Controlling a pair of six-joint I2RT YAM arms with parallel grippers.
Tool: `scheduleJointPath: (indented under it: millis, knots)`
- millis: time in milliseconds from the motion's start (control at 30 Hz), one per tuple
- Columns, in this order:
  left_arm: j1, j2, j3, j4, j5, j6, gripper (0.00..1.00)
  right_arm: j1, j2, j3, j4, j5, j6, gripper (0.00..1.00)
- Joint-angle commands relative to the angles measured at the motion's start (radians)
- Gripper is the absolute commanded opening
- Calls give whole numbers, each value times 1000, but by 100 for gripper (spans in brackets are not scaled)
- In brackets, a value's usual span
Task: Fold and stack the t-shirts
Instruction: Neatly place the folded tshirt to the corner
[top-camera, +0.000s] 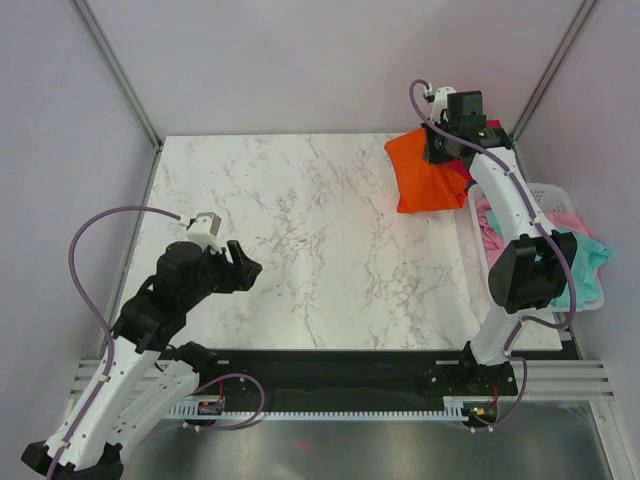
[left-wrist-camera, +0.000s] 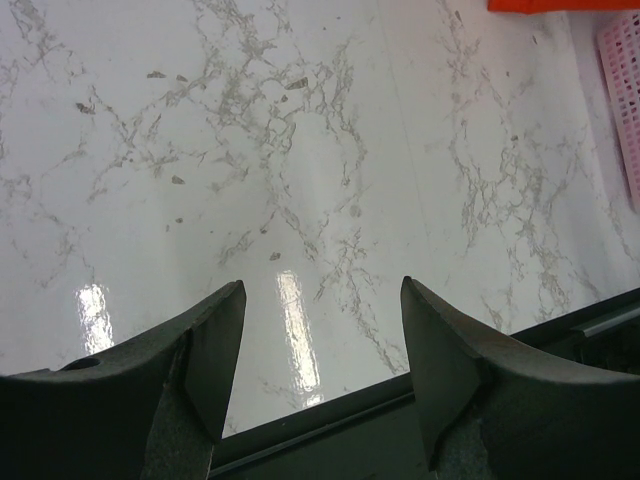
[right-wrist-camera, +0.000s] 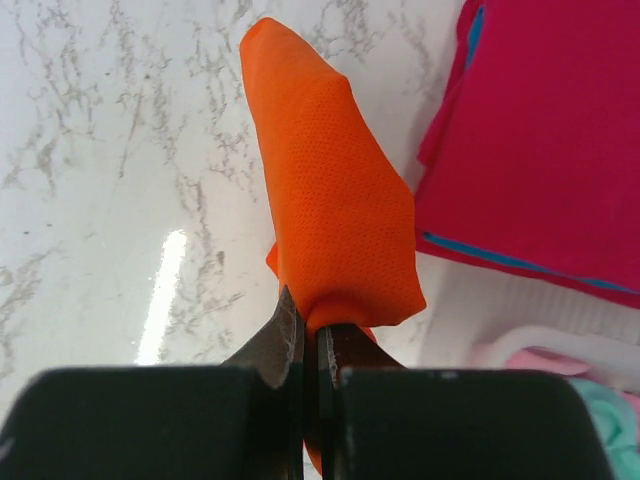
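Note:
My right gripper moves to its right in the top view next, over the folded magenta t-shirt (right-wrist-camera: 550, 140), which lies below it that way. Then it lowers the orange-red t-shirt and releases.
My right gripper (top-camera: 440, 150) is shut on the bright orange-red t-shirt (top-camera: 425, 175), which hangs from it at the far right of the marble table. In the right wrist view the orange cloth (right-wrist-camera: 335, 220) is pinched between the closed fingers (right-wrist-camera: 290, 335). A folded magenta t-shirt with a blue one under it (right-wrist-camera: 545, 140) lies to the right of it. Pink and teal t-shirts (top-camera: 580, 245) lie in the basket. My left gripper (top-camera: 245, 268) is open and empty over the near left of the table; its fingers (left-wrist-camera: 215, 350) stand wide apart.
The white slotted basket (top-camera: 600, 295) stands at the table's right edge beside my right arm; its pink-lit wall shows in the left wrist view (left-wrist-camera: 622, 90). The marble table (top-camera: 310, 240) spreads between the arms. Grey walls close in left, right and back.

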Motion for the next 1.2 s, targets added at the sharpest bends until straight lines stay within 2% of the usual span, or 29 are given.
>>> scheduleJointPath:
  millis: [0,33,267,667,1167]
  knots:
    - [-3,14,-5,40,-1,39,71,0,9,114,-34,86,-171,0]
    - [-2,20,-5,42,2,39,71,-4,15,129,-34,136,-182,0]
    - [-2,40,-6,48,19,47,70,-38,37,189,49,198,-248,0]
    - [-2,57,-8,53,19,50,70,-118,89,337,66,118,-320,0]
    - [0,85,-8,56,45,53,70,-170,162,346,79,102,-357,0]
